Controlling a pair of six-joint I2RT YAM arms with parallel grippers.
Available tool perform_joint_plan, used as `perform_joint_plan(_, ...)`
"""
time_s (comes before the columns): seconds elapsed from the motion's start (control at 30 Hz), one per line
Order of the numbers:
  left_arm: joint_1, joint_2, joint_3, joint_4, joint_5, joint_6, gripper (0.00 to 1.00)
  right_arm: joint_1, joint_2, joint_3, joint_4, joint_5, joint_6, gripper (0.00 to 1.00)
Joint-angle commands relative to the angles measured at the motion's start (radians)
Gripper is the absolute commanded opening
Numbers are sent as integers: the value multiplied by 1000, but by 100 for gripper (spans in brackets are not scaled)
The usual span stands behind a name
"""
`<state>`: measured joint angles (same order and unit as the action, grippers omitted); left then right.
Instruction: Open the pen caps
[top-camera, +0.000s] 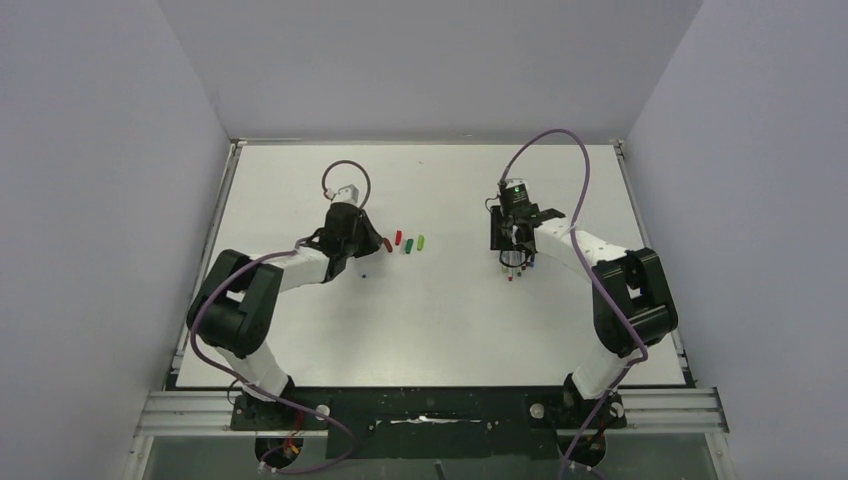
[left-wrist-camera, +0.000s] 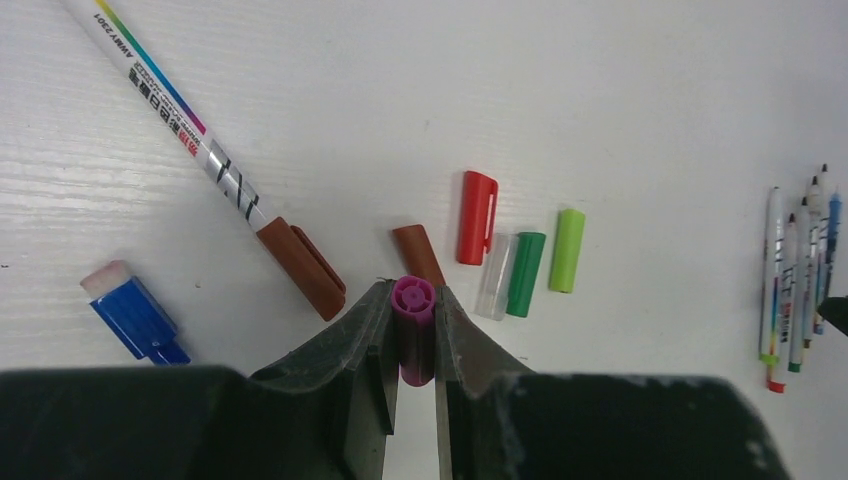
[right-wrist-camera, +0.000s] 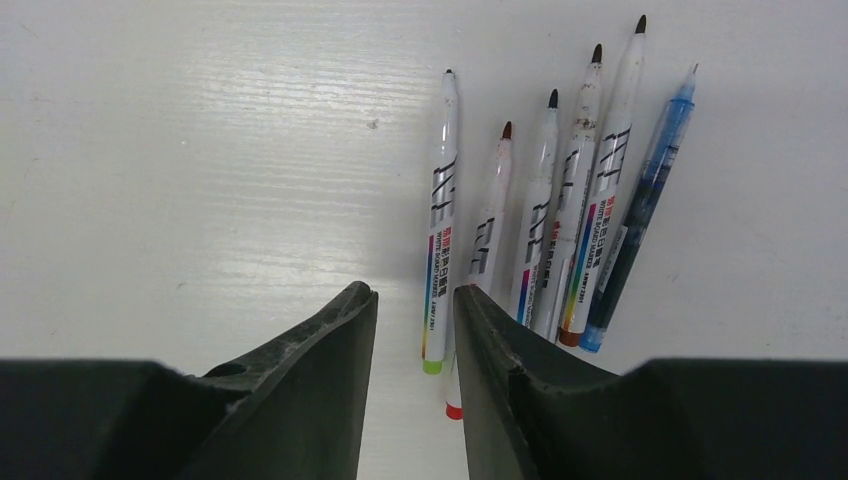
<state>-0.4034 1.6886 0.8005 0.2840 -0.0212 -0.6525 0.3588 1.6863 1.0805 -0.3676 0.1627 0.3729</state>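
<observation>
Next, my left gripper lowers the purple cap to the table beside the maroon cap, then opens.
My left gripper (left-wrist-camera: 413, 292) is shut on a purple pen cap (left-wrist-camera: 415, 335), held just above the table. Just beyond it lie loose caps in a row: maroon (left-wrist-camera: 418, 255), red (left-wrist-camera: 477, 217), clear (left-wrist-camera: 496, 276), green (left-wrist-camera: 526, 273) and lime (left-wrist-camera: 567, 250). A blue cap (left-wrist-camera: 135, 318) lies to the left. One pen (left-wrist-camera: 190, 130) still wears its brown cap (left-wrist-camera: 302, 267). My right gripper (right-wrist-camera: 415, 295) is open and empty, low over several uncapped pens (right-wrist-camera: 545, 200) lying side by side. In the top view the left gripper (top-camera: 375, 243) is beside the caps (top-camera: 408, 243). The right gripper (top-camera: 513, 255) is over the pens.
The white table (top-camera: 430, 330) is walled at the left, back and right. The uncapped pens also show at the right edge of the left wrist view (left-wrist-camera: 800, 270). Purple cables loop above both arms.
</observation>
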Motion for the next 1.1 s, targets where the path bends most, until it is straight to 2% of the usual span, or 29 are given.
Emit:
perform_joint_plan(0.0, -17, 63, 79, -47, -43, 51, 1, -1, -51, 1, 38, -22, -11, 36)
perform_joint_plan(0.2, -43, 121, 126, -61, -44, 64, 2, 2, -56, -4, 42, -28, -12, 37)
perform_joint_plan(0.4, -52, 126, 138, -74, -53, 67, 10, 8, -48, -1, 45, -33, -15, 38)
perform_joint_plan(0.87, -74, 60, 142, -118, -85, 82, 34, 42, -24, 27, 41, -38, -4, 44)
perform_joint_plan(0.9, -75, 52, 141, -122, -87, 82, 38, 48, -23, 32, 39, -39, -2, 44)
perform_joint_plan(1.07, -75, -57, 94, -114, -116, 76, 40, 97, -20, 94, 13, -45, 0, 46)
